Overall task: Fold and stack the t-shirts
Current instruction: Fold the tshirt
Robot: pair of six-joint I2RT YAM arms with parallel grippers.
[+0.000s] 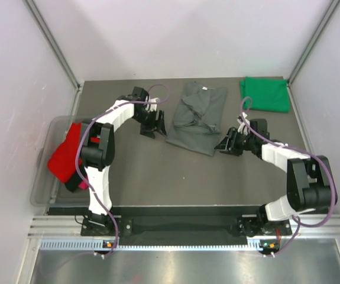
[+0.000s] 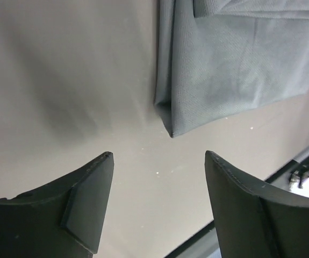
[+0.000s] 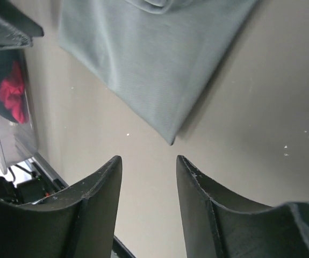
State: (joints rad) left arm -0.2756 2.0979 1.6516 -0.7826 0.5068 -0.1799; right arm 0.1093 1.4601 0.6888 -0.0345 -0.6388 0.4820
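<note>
Next, I lower my right gripper sideways onto the dark grey t-shirt's near corner [image 1: 211, 154] [image 3: 170, 138], as it lies below the open fingers and to their left in the top view.
A dark grey t-shirt [image 1: 197, 115] lies partly folded in the middle of the table. My left gripper [image 1: 155, 127] is open and empty just left of its lower-left corner, which shows in the left wrist view [image 2: 213, 75]. My right gripper [image 1: 224, 144] is open and empty just right of its lower-right corner, seen in the right wrist view [image 3: 149, 59]. A bright green t-shirt [image 1: 265, 93] lies folded at the back right. A red t-shirt [image 1: 66, 155] lies in the tub, with black and pink cloth [image 1: 78, 183] under it.
A clear plastic tub [image 1: 47, 171] stands at the left edge and shows in the right wrist view [image 3: 9, 102]. Metal frame posts and white walls enclose the table [image 1: 158, 177].
</note>
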